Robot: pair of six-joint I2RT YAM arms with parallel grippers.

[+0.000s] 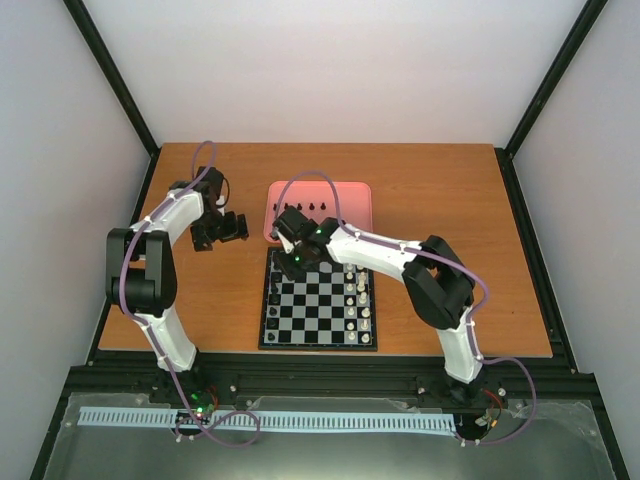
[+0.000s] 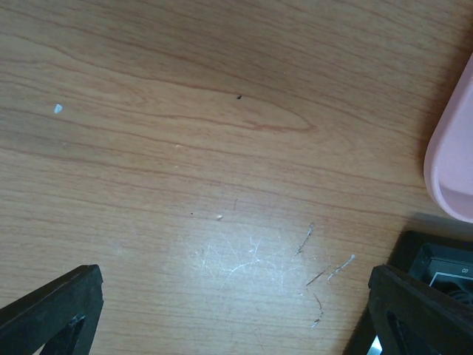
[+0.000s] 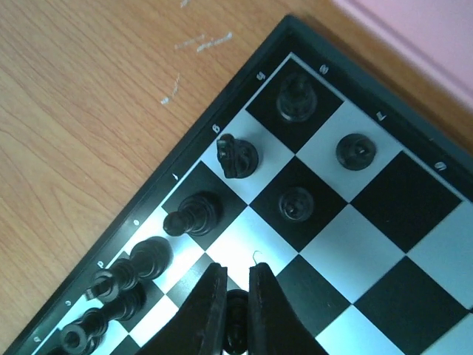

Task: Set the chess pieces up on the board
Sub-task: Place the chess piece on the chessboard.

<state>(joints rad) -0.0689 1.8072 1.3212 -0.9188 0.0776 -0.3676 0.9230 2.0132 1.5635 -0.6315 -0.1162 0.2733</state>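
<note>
The empty pale square beside the bishop is just below my right gripper. I should next lower my right gripper onto that square and let go of the small black pawn.
The board [image 1: 318,345] lies at the front edge of the table. Black chess pieces [image 1: 275,300] stand along its left side, and more wait on the pink tray [image 1: 355,195] behind it. My right gripper [image 1: 297,262] hovers over the board's far left corner. In the right wrist view it [image 3: 236,277] is shut on a small black piece [image 3: 236,314], above a pale square beside a bishop [image 3: 191,217]. A knight [image 3: 236,155], a rook [image 3: 297,100] and two pawns [image 3: 295,203] stand nearby. My left gripper [image 2: 233,310] is open over bare wood, holding nothing.
White pieces [image 1: 358,300] fill the board's right side. The pink tray's rounded corner [image 2: 454,163] and the board's corner [image 2: 436,255] lie to the right of my left gripper. Black frame posts and pale walls enclose the wooden table [image 1: 450,250].
</note>
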